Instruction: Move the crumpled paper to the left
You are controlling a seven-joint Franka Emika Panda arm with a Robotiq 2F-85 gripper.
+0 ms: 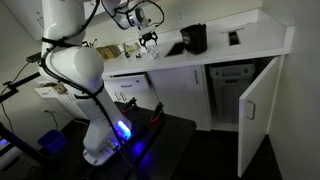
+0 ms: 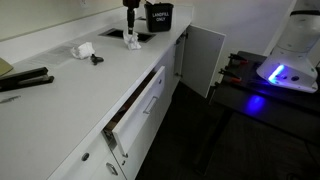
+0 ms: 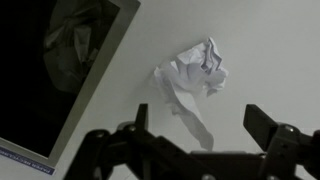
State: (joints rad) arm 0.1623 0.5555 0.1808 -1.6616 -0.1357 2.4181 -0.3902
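My gripper lowers a little onto the thin tail of the crumpled paper next and closes across it, because that tail already lies between my open fingers.
The crumpled paper (image 3: 192, 74) is a whitish, wrinkled wad lying on the white counter (image 3: 260, 50). In the wrist view a thin tail of it reaches down between my fingers. My gripper (image 3: 200, 125) is open and hovers just over the paper, one finger on each side, not closed on it. In an exterior view the gripper (image 2: 130, 30) points straight down at the paper (image 2: 132, 43). In an exterior view the gripper (image 1: 149, 41) hangs above the counter, and I can make out the paper right below it.
A dark opening in the counter (image 3: 60, 60) lies close beside the paper. A black trash bin (image 2: 158, 15) (image 1: 193, 38) stands further along the counter. Another whitish scrap (image 2: 78, 48) and a small black item (image 2: 96, 58) lie apart. A drawer (image 2: 135, 105) and a cabinet door (image 2: 205, 55) stand open. Tan boxes (image 1: 110, 50) stand nearby.
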